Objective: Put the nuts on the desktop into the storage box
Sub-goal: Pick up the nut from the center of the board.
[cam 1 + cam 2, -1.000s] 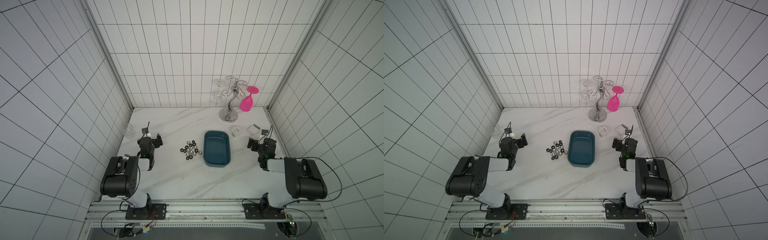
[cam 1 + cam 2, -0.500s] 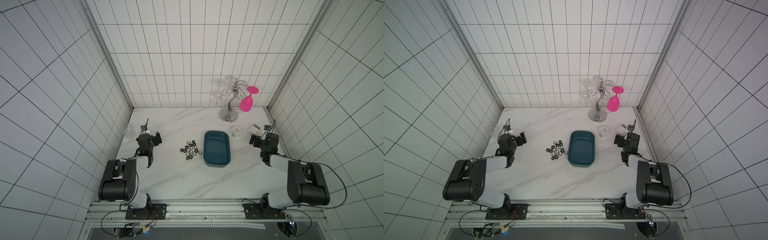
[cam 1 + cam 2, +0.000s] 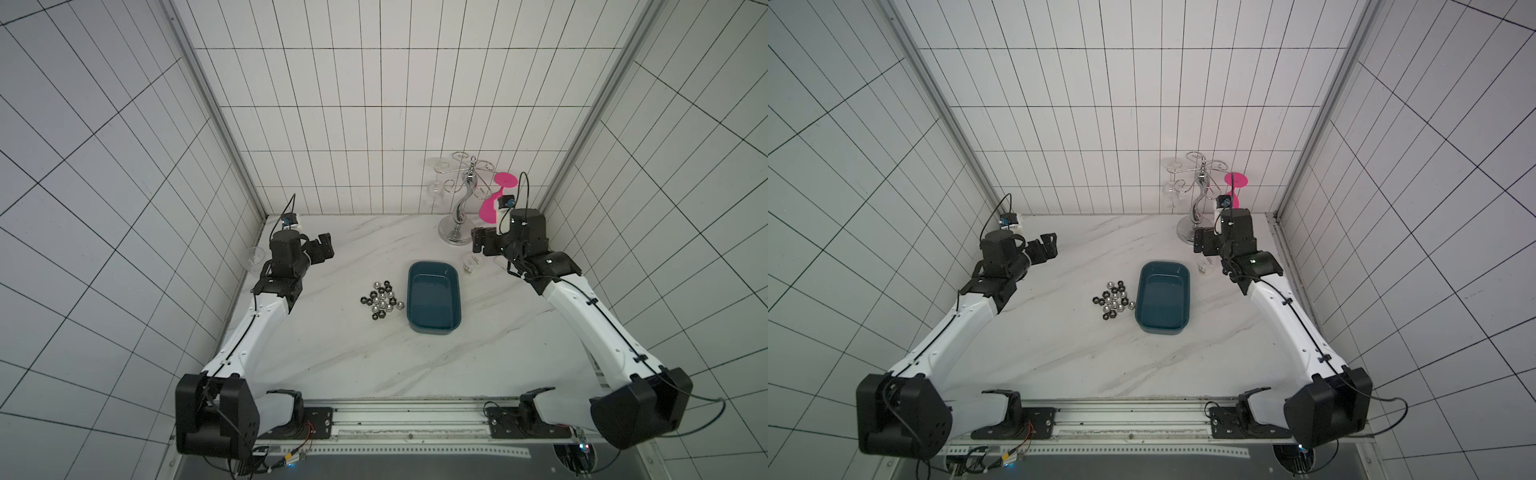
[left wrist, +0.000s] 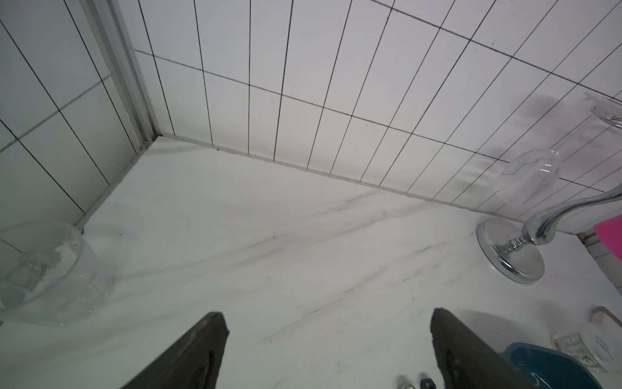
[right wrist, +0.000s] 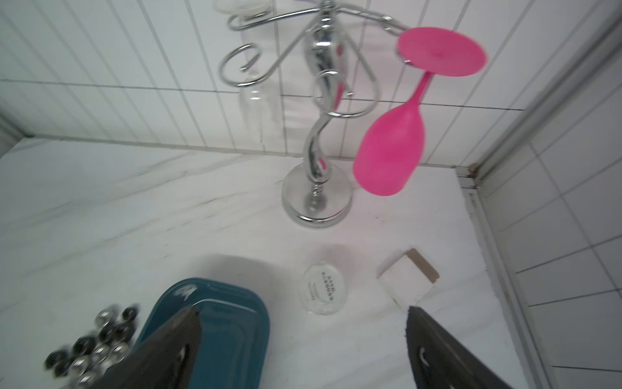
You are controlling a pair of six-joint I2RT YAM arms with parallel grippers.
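Observation:
The silver nut at the cluster's far edge borders bare desktop, so next my right gripper should swing past the storage box (image 3: 432, 299) and down to close on the nut.
Several small black and silver nuts (image 3: 381, 300) (image 3: 1113, 300) lie in a tight cluster on the white marble desktop (image 3: 353, 365), just left of the dark teal storage box (image 3: 432, 299) (image 3: 1163, 297), which holds nothing. My left gripper (image 3: 324, 247) (image 4: 328, 318) hangs open over bare desktop, far left and behind the nuts (image 4: 414, 382). On the far right, my right gripper (image 3: 478, 245) (image 5: 303, 308) is open above the box's back right corner (image 5: 229, 323). Neither holds anything. The nuts (image 5: 94, 340) look blurred in the right wrist view.
A chrome glass rack (image 3: 457, 232) at the back right carries a pink glass (image 3: 492, 205) and a clear glass (image 3: 436, 191). A small white round jar (image 3: 471, 264) and a small white box (image 5: 407, 279) sit right of the storage box. A clear cup (image 3: 254, 257) stands by the left wall.
Both arms have unfolded from near the front edge and carried their grippers up and toward the back. The nuts and the storage box have not moved.

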